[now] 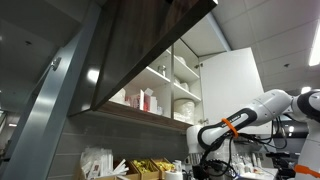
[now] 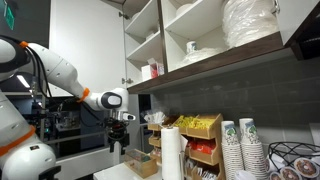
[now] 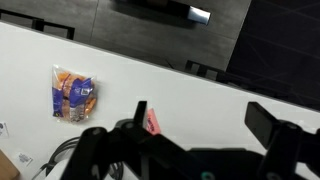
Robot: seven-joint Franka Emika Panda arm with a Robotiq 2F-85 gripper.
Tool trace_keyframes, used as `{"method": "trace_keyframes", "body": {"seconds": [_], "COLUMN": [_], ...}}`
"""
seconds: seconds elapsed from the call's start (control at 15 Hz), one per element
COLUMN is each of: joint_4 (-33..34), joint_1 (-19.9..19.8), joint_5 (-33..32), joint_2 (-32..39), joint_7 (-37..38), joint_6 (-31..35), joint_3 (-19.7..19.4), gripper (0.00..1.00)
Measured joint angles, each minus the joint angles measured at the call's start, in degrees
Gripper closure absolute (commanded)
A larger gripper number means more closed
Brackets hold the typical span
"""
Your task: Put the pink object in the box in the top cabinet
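Note:
Next, my gripper moves down toward the counter and left in the wrist view onto the small pink object (image 3: 153, 121), as it's off-center by one gripper finger.
The top cabinet (image 1: 150, 40) has its dark brown wood-grain door swung open, and its white shelves (image 2: 170, 35) show in both exterior views. My gripper (image 3: 205, 125) is open, with its fingers wide apart over a white counter (image 3: 200, 75). A small pink object (image 3: 152, 123) shows just inside the left finger; I cannot tell if they touch. In both exterior views the gripper (image 2: 118, 140) (image 1: 195, 150) hangs low, well below the cabinet shelves. A small white box (image 2: 153, 70) stands on the lower cabinet shelf.
A blue and orange snack packet (image 3: 72, 95) lies on the counter to the left. Stacked plates (image 2: 250, 22) and bowls fill the cabinet shelves. Snack boxes (image 2: 200, 128), a paper towel roll (image 2: 170, 155) and stacked cups (image 2: 240, 148) stand under the cabinet.

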Motion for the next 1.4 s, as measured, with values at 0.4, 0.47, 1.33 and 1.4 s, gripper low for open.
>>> {"method": "trace_keyframes", "body": {"seconds": [0.4, 0.47, 1.33, 1.4], "joint_4": [-3.0, -3.6, -1.5, -0.8], "joint_1": [-0.1, -0.1, -3.2, -3.5], "joint_5": [-1.3, -1.9, -13.8, -15.4], "joint_2": [3.3, 4.7, 28.9, 30.6], "joint_7": [2.3, 2.6, 6.2, 7.2], "joint_6": [11.5, 14.6, 40.1, 40.4], "joint_3": [1.5, 1.9, 2.3, 1.9], "gripper": [0.00, 0.00, 0.00, 0.00]}}
